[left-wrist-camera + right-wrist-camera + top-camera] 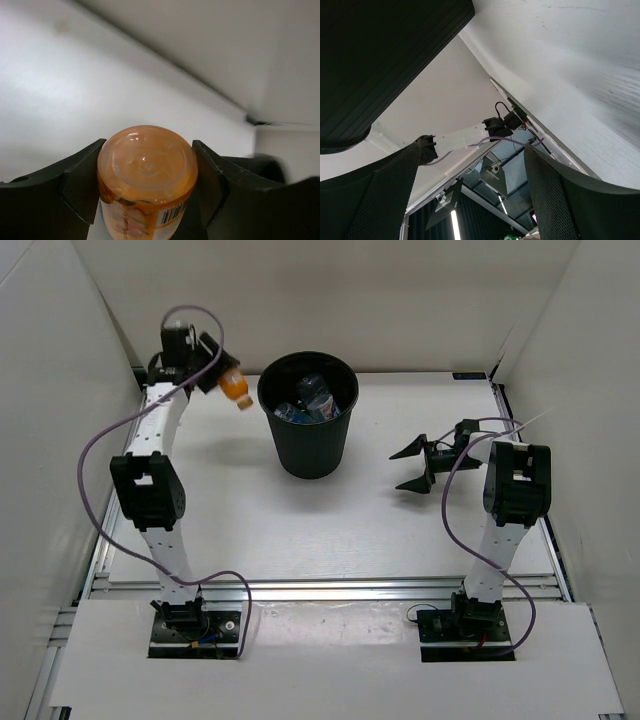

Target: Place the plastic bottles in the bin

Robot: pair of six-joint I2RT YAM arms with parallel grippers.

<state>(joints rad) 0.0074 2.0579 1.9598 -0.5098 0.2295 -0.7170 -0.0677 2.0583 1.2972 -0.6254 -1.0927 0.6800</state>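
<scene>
The orange bottle [236, 388] hangs outside the bin's rim. My left gripper will move over the bin's opening [311, 387], which is to its right in the top view, and let go.
My left gripper [226, 380] is shut on the orange plastic bottle [236, 388] and holds it in the air at the far left, just left of the bin's rim. In the left wrist view the orange bottle [147, 177] sits base-first between my two black fingers [77, 182]. The tall black bin [308, 412] stands at the middle back of the table. Inside it lie clear bottles, one with a blue label [318, 400]. The green bottle is not visible. My right gripper [412, 467] is open and empty, right of the bin; its wrist view shows spread fingers [555, 200] with nothing between them.
White walls enclose the table on the left, back and right. The left arm's purple cable [95, 480] loops out to the left. The black bin's wall [380, 55] fills the upper left of the right wrist view.
</scene>
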